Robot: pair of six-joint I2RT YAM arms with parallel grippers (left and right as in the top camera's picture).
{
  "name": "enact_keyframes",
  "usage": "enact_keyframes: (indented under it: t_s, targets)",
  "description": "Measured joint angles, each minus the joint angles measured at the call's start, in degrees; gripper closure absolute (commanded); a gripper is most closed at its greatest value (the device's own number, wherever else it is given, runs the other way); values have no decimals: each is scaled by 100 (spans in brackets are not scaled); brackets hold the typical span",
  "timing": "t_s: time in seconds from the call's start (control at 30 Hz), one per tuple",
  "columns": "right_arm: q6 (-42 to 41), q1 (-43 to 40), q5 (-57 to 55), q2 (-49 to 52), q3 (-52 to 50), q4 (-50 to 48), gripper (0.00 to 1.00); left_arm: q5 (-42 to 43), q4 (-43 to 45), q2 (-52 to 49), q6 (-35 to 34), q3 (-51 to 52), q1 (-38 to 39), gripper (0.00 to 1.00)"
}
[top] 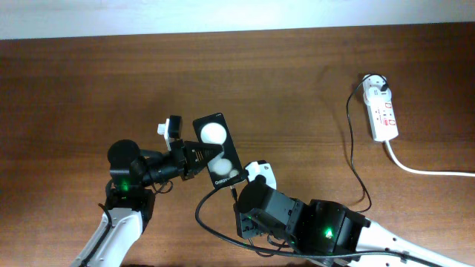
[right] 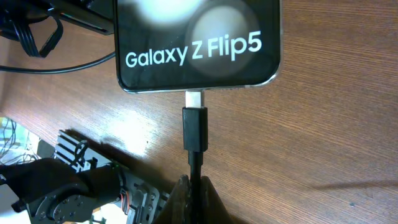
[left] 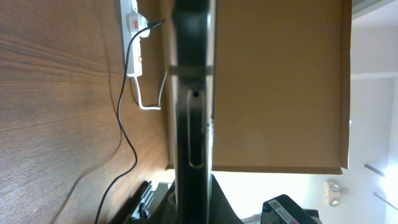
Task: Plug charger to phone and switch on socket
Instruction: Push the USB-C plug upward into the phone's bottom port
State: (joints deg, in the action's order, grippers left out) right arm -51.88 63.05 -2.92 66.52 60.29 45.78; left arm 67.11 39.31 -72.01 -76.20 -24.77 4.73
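Note:
My left gripper carries the phone (top: 217,148) outward next, to its right in the overhead view, then lowers and releases it, as clear tabletop lies there below the gripper.
The black phone (top: 217,148) is held tilted above the table's middle, its glossy face showing two white reflections. My left gripper (top: 194,158) is shut on its left edge; in the left wrist view the phone (left: 193,93) is edge-on between my fingers (left: 193,193). My right gripper (right: 195,186) is shut on the charger cable just behind its black plug (right: 194,127). The plug's silver tip (right: 194,99) meets the port in the phone's bottom edge (right: 196,43) and partly shows. The thin cable (top: 353,159) runs to a white adapter (top: 376,85) in the white socket (top: 384,115).
The socket's thick white cord (top: 430,172) runs off the right edge. The socket (left: 134,37) and the thin cable (left: 124,137) also show in the left wrist view. The right arm's body (top: 297,219) fills the front right, with a loop of black cable (top: 215,230) beside it.

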Motion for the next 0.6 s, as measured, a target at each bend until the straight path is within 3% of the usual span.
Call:
enact_keyframes:
  t_s: [0.6]
  targets:
    - [328, 0, 61, 17, 0, -85, 96, 9, 0, 0, -170, 0, 2, 100]
